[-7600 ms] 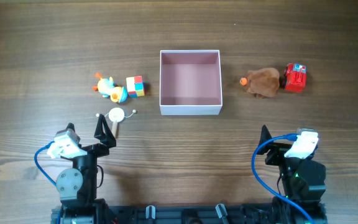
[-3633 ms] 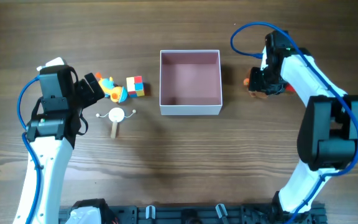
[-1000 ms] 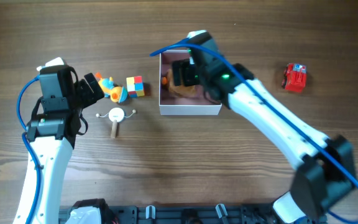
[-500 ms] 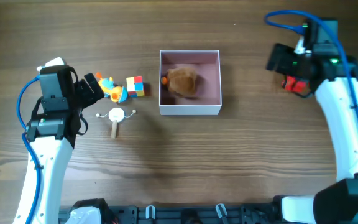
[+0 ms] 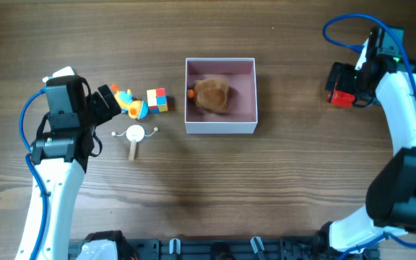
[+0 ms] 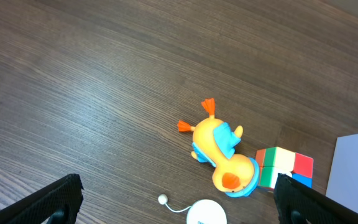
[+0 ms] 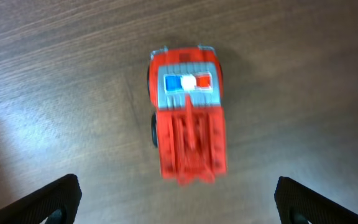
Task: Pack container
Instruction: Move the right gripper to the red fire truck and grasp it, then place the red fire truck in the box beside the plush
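Note:
The truck lies lengthwise below the gap between my open fingers. I will lower my right gripper around the red toy truck's bed, its red rear bed [image 5: 342, 99] [image 7: 192, 144], and close there.
The container [image 5: 221, 127], a square white box with a pink inside, sits mid-table and holds a brown plush toy [image 5: 211, 94]. A red toy truck [image 5: 341, 97] lies at the right; in the right wrist view [image 7: 188, 134] it sits just ahead of my open right gripper [image 7: 174, 208], which hovers above it. At the left lie a yellow and blue duck [image 5: 131, 104], a colour cube [image 5: 157, 100] and a white disc toy with a wooden handle [image 5: 133, 137]. My left gripper [image 6: 176, 214] is open over the duck [image 6: 221, 155] and cube [image 6: 283, 167], touching nothing.
The wooden table [image 5: 215, 188] stretches wide in front of the container. The container's white wall shows at the right edge of the left wrist view [image 6: 356, 174].
My right gripper carried the plush toy into the container, let it go, and swung right to hover over the red truck. The left arm has moved over the duck.

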Available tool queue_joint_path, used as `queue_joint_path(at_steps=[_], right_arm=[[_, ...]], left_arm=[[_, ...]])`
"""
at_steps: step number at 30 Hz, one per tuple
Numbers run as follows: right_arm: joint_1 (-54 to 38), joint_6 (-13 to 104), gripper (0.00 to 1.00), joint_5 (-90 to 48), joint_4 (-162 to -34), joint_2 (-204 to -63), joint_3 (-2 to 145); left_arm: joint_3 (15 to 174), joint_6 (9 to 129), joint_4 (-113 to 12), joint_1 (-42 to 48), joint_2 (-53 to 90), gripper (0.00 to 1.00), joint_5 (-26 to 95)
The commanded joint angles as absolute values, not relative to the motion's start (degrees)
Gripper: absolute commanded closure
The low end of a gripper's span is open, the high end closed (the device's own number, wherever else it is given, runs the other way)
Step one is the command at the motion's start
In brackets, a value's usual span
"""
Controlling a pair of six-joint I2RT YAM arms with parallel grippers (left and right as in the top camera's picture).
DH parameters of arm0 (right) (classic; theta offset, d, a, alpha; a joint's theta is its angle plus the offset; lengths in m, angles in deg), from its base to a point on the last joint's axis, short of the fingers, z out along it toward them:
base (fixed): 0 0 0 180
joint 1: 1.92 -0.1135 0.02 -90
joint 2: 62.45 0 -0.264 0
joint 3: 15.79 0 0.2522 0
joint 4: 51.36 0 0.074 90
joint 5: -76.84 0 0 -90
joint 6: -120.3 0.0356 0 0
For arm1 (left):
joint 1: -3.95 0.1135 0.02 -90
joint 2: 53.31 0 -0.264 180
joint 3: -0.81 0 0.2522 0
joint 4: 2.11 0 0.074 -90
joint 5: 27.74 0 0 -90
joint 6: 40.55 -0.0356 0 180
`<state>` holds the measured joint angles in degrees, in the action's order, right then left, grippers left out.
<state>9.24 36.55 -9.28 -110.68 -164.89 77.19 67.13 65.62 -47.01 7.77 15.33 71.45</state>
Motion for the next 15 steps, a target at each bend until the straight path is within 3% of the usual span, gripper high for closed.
queue_joint_path(at_steps=[1,5,15], right_arm=[[9.19,34.84,0.0,-10.26,-108.54,-168.45,77.56],[9.19,34.99,0.04,-10.24,-107.95,-170.92,77.56],[9.37,34.8,0.3,-8.45,-107.75,-174.68,77.56]], left_arm=[[68.15,64.66,-47.01,7.7,15.5,0.0,71.97],[68.15,64.68,-47.01,7.7,15.5,0.0,71.97],[68.15,64.68,-47.01,7.7,15.5,0.0,71.97]])
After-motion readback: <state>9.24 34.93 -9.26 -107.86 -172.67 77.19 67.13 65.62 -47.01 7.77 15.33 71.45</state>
